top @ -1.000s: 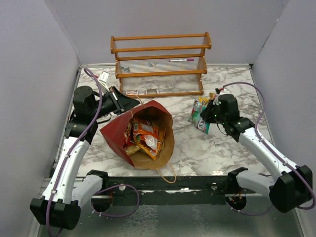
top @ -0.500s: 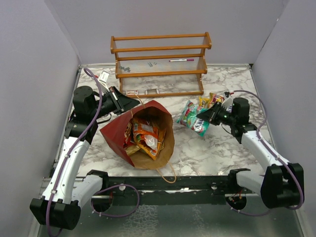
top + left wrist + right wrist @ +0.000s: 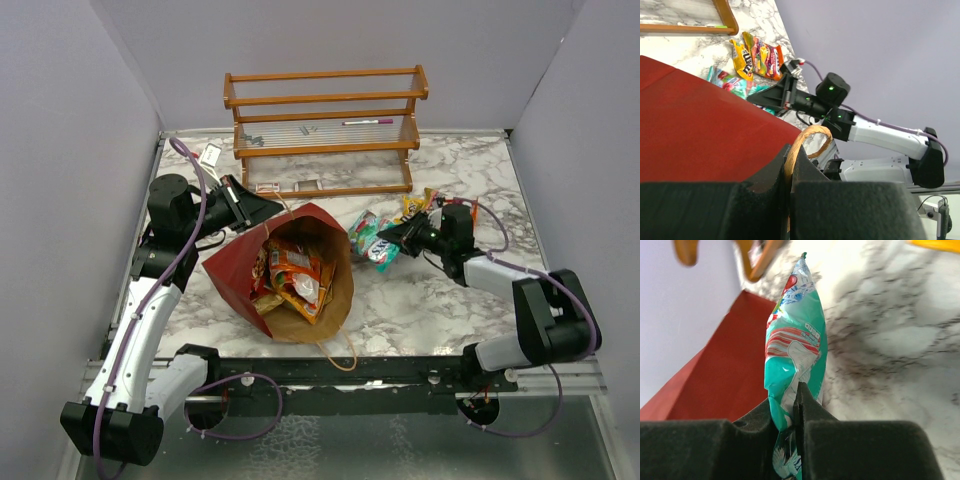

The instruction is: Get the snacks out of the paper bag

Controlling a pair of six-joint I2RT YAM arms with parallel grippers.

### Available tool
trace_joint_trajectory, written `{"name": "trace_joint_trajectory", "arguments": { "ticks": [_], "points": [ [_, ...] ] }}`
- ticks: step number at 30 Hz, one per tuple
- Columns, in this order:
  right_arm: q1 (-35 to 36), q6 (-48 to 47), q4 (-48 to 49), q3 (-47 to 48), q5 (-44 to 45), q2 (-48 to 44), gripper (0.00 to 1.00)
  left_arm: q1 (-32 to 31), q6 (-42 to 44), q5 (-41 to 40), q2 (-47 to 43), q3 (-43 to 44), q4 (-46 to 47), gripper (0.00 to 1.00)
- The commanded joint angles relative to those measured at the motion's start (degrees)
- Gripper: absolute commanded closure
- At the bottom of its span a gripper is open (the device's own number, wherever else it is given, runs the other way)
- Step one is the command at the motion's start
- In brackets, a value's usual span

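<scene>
My right gripper needs to go down next toward the bare marble [image 3: 852, 342] between the bag and the yellow packet, as the teal-green snack packet is clear of the bag.
The dark red paper bag [image 3: 235, 268] lies on its side, its brown mouth toward the near edge, with several orange and red snack packets [image 3: 292, 275] inside. My left gripper [image 3: 262, 207] is shut on the bag's tan twine handle [image 3: 807, 140] at its far rim; the bag's red wall [image 3: 700, 130] covers the left-middle part of the left wrist view. My right gripper [image 3: 392, 237] is shut on a teal-green snack packet [image 3: 368, 238], held low just right of the bag; it also shows in the right wrist view [image 3: 795, 350]. Yellow and red packets [image 3: 420, 205] lie on the table behind it.
A wooden rack [image 3: 325, 125] stands at the back of the marble table [image 3: 420, 300]. A second twine handle [image 3: 345, 350] lies at the bag's near rim. Grey walls close in left, right and behind.
My right gripper has swung left with the teal-green packet, from the right side of the table toward the bag, and the arm has folded low. The left arm and bag have not moved.
</scene>
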Motion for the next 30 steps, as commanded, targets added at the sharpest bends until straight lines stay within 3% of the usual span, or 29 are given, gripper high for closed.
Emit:
{"name": "trace_joint_trajectory", "arguments": {
  "ticks": [1, 14, 18, 23, 27, 30],
  "points": [
    [1.12, 6.91, 9.40, -1.55, 7.48, 7.85, 0.99, 0.13, -0.17, -1.17, -0.61, 0.50, 0.38, 1.00],
    [0.79, 6.45, 7.32, 0.14, 26.47, 16.34, 0.92, 0.14, -0.30, -1.26, -0.34, -0.12, 0.59, 1.00],
    [0.69, 3.83, 8.42, -0.89, 27.22, 14.78, 0.70, 0.15, -0.21, -1.26, -0.42, -0.49, 0.61, 1.00],
    [0.67, -5.59, 4.95, -3.19, 21.19, 7.71, 0.40, 0.15, -0.17, -0.86, -0.89, -1.01, 0.89, 1.00],
    [0.69, -16.61, -4.02, -5.07, 16.14, -2.63, 0.31, 0.16, -0.21, -0.50, -0.95, -1.18, 1.05, 1.00],
    [0.69, -23.89, -15.11, -5.54, 17.19, -14.35, 0.23, 0.20, -0.17, -0.22, -1.18, -1.41, 1.21, 1.00]
  ]
}}
